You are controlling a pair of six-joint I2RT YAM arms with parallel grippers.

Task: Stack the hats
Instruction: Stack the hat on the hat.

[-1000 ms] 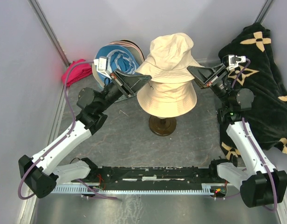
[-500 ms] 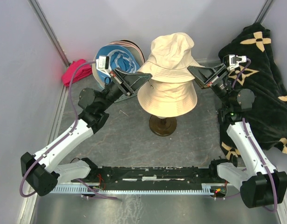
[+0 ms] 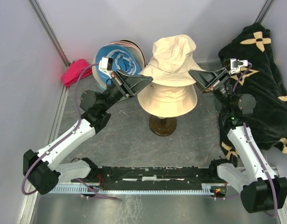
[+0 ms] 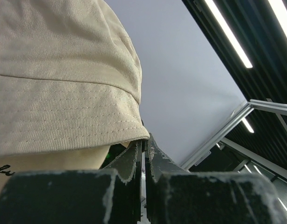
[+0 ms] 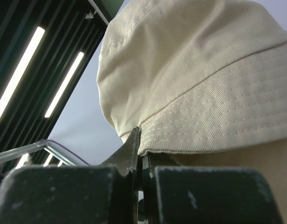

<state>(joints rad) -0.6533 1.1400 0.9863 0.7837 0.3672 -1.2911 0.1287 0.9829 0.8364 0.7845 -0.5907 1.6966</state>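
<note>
The upper hat hangs raised above the lower hat. My right gripper needs to lower the upper hat's pinched edge onto the lower hat's brim and let go of it.
A cream hat hangs over a second cream hat that sits on a stand. My left gripper is shut on the upper hat's left brim edge, and my right gripper is shut on its right brim edge. In the left wrist view the shut fingertips meet the stitched brim, with the lower hat beneath. The right wrist view shows my gripper pinching the brim below the crown. A blue hat rests on other stacked hats at the back left.
The stand has a round dark base on the grey floor. A magenta cloth lies against the left wall. A large black cloth with beige flower marks is heaped at the right, behind my right arm.
Both grippers have carried the upper cream hat slightly to the front and to the right. The left arm has reached further toward the stand. The lower hat has not moved.
</note>
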